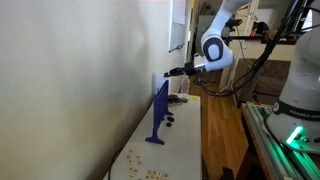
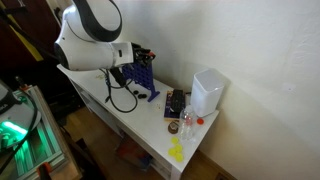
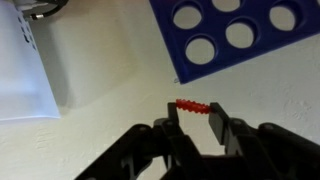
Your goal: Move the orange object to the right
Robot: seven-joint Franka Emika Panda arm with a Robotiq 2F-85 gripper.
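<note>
My gripper holds the orange object high up, close to the top of the blue stand. Next it will go down past the blue stand and let go of the object on the bare white tabletop beside the dark box.
In the wrist view my gripper (image 3: pixel 195 110) is shut on the orange object (image 3: pixel 192 106), a tiny ridged orange-red piece held across between the two black fingertips. It hangs above the white table (image 3: pixel 110 110). The blue stand (image 3: pixel 235 30), a board with round holes, lies just beyond the fingers at the upper right. In an exterior view the gripper (image 1: pixel 168 73) is up near the wall, above the top of the upright blue stand (image 1: pixel 160 110); the orange piece shows there as a small red spot at the fingertips. In an exterior view the gripper shows at the end of the arm, and the blue stand (image 2: pixel 140 72) shows behind it.
A white box-like thing (image 3: pixel 25 70) lies left of the gripper. Small dark pieces (image 1: pixel 170 122) and tan ones (image 1: pixel 150 172) lie on the narrow table by the wall. A white container (image 2: pixel 207 90), a bottle (image 2: pixel 187 122) and a yellow item (image 2: pixel 176 150) stand at the table's far end.
</note>
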